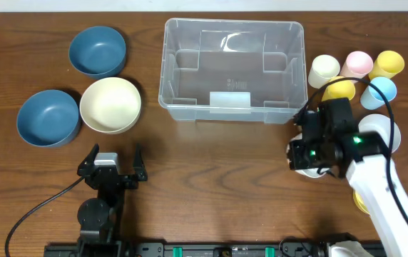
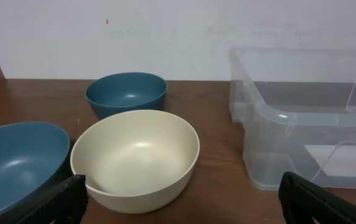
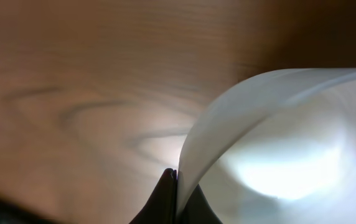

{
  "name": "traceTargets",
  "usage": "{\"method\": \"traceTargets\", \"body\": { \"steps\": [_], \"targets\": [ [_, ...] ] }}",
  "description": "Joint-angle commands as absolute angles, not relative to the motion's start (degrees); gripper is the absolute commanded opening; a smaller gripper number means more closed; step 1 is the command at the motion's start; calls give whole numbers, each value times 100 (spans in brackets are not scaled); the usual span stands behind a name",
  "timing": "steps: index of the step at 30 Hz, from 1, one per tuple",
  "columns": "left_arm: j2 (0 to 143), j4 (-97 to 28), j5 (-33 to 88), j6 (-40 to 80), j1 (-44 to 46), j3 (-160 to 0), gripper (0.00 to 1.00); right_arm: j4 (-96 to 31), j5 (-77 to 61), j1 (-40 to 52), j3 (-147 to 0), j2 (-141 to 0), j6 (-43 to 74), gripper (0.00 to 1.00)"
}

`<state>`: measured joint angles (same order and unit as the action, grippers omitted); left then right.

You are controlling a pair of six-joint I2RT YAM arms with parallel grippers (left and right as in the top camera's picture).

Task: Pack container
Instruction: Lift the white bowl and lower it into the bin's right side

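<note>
My right gripper next lifts the white bowl outward and left in the overhead view, over the empty container's side, then lowers and releases it.
The clear container [image 1: 162, 71] stands empty at the table's far middle; its corner also shows at the right of the left wrist view [image 2: 271, 118]. My right gripper [image 1: 308, 158] hovers right of its near corner, shut on the thin rim of a white bowl [image 1: 308, 172]. Up close, the pinched fingers [image 3: 177, 186] clamp the white bowl's wall [image 3: 277, 124] above the wood. My left gripper [image 1: 111, 168] rests open near the front edge, its fingers [image 2: 60, 202] spread wide with nothing between them, facing a cream bowl [image 2: 137, 155].
Two blue bowls [image 1: 98, 50] [image 1: 47, 118] and the cream bowl [image 1: 110, 105] sit at the left. Cream [image 1: 324, 70], pink [image 1: 358, 63], yellow [image 1: 388, 63] and light blue [image 1: 379, 91] cups cluster at the far right, with another white bowl [image 1: 384, 132] beside my right arm.
</note>
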<state>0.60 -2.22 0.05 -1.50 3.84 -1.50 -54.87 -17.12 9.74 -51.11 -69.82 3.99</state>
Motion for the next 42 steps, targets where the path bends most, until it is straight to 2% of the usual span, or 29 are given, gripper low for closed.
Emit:
{"method": "traceTargets", "body": {
  "steps": [1,8,14,20,32,42],
  "targets": [
    [27,-421,-43,-204,351,-23,98,-5592,-2333,1409,-5295,-6528,56,1],
    [27,-421,-43,-204,351,-23,98,-5979,-1763,2456,-6475,-6416,80,1],
    [27,-423,-43,-204,351,-23,98,-5889,-635,2958,-7655,-6840,25,1],
    [27,-423,-43,-204,351,-23,98,-5275,333,3002,-8361,-7721,-283,1],
    [27,-421,-43,-204,351,-23,98,-3594,1719,2971,-8573,-9937,-941,1],
    [27,-423,-43,-204,351,-23,98,-2722,2123,2768,-8713,-11220,-1352,2]
  ]
}}
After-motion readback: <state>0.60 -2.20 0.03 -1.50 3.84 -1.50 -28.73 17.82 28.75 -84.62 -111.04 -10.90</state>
